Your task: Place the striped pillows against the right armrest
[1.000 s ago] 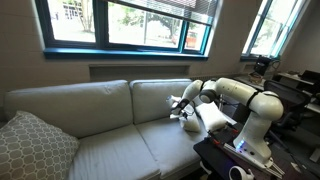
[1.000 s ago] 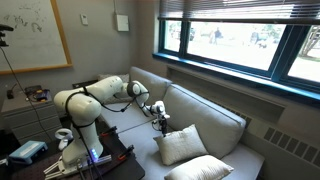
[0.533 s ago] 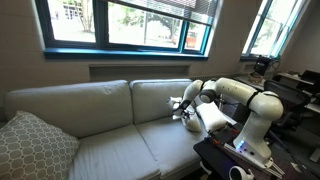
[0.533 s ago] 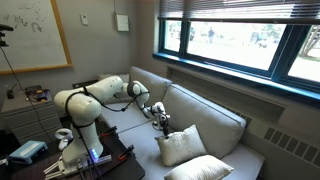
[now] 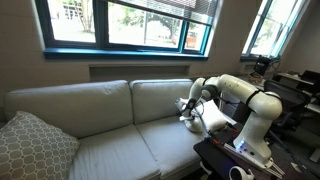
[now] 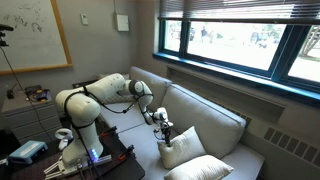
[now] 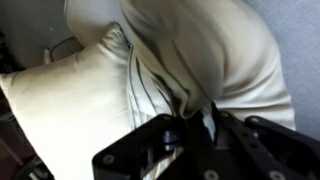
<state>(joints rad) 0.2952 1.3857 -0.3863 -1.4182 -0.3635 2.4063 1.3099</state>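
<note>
Next, my gripper rises and carries the pinched pillow toward the other striped pillow [image 7: 70,108] at the sofa's end before releasing the fold, as it stands short of there.
Two cream striped pillows lie at the sofa's end beside the robot. In the wrist view, one striped pillow [image 7: 70,95] sits at the left and a second striped pillow [image 7: 215,50] fills the upper right. My gripper [image 7: 190,128] is shut, with a fold of the second pillow's edge pinched between its jaws. In both exterior views the gripper [image 5: 187,110] [image 6: 163,130] presses onto the top corner of a striped pillow [image 5: 208,119] [image 6: 183,149]. I cannot make out the right armrest behind the arm and pillows.
The light grey-beige sofa [image 5: 100,105] [image 6: 215,120] runs below a window. A larger grey lattice pillow [image 5: 35,145] rests at its far end. A pale pillow [image 6: 205,169] lies at the frame's lower edge. A dark table with gear [image 5: 240,155] [image 6: 60,160] stands by the robot base.
The jaws stayed shut on the pillow's edge. The gripper dropped slightly onto the pillow, and its corner now bunches up toward the fingers.
</note>
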